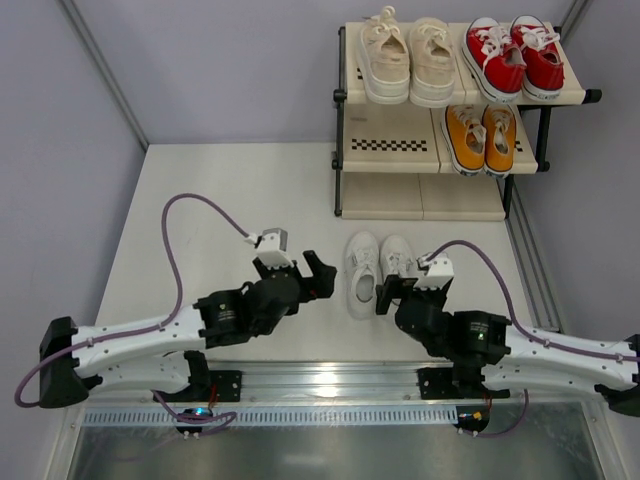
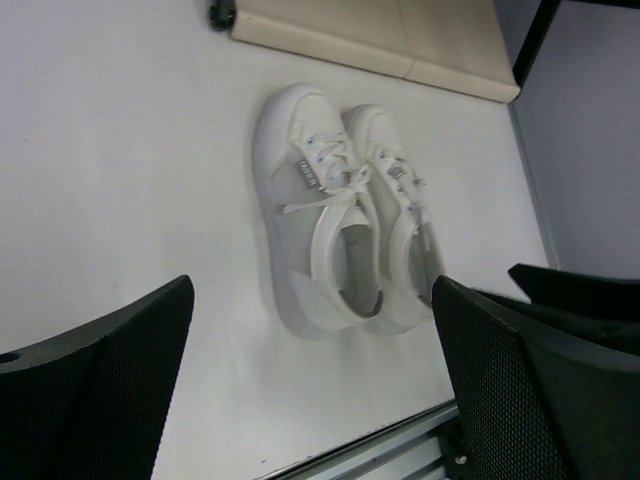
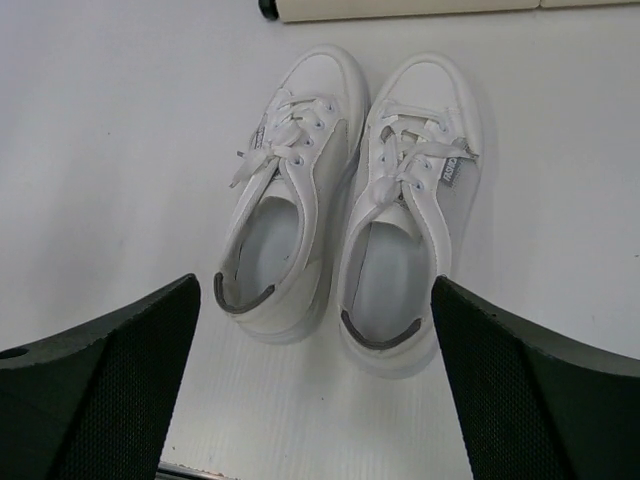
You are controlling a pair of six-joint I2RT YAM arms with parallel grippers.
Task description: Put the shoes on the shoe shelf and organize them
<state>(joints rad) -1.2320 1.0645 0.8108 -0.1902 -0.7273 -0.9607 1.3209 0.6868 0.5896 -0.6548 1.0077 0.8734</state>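
Observation:
I should bring my right gripper outward and down onto the adjoining inner sides of the white pair (image 3: 335, 236), since these nearly touch and fit between its open fingers.
A white pair of shoes (image 1: 375, 272) lies side by side on the table, toes toward the shoe shelf (image 1: 390, 140). The top tier holds a cream pair (image 1: 410, 60) and a red pair (image 1: 515, 55). An orange pair (image 1: 480, 135) sits on the right of the middle tier. My left gripper (image 1: 300, 272) stands open just left of the white pair (image 2: 340, 240), with nothing between its fingers (image 2: 110, 380). My right gripper (image 1: 397, 290) is open behind the heels of the white pair (image 3: 345, 220), its fingers (image 3: 520, 380) apart from them.
The shelf's lowest panel (image 2: 380, 40) and a black foot (image 2: 222, 14) lie just beyond the shoes' toes. An aluminium rail (image 1: 330, 385) runs along the near table edge. Grey walls close in left and right. Purple cables (image 1: 175, 250) loop over both arms.

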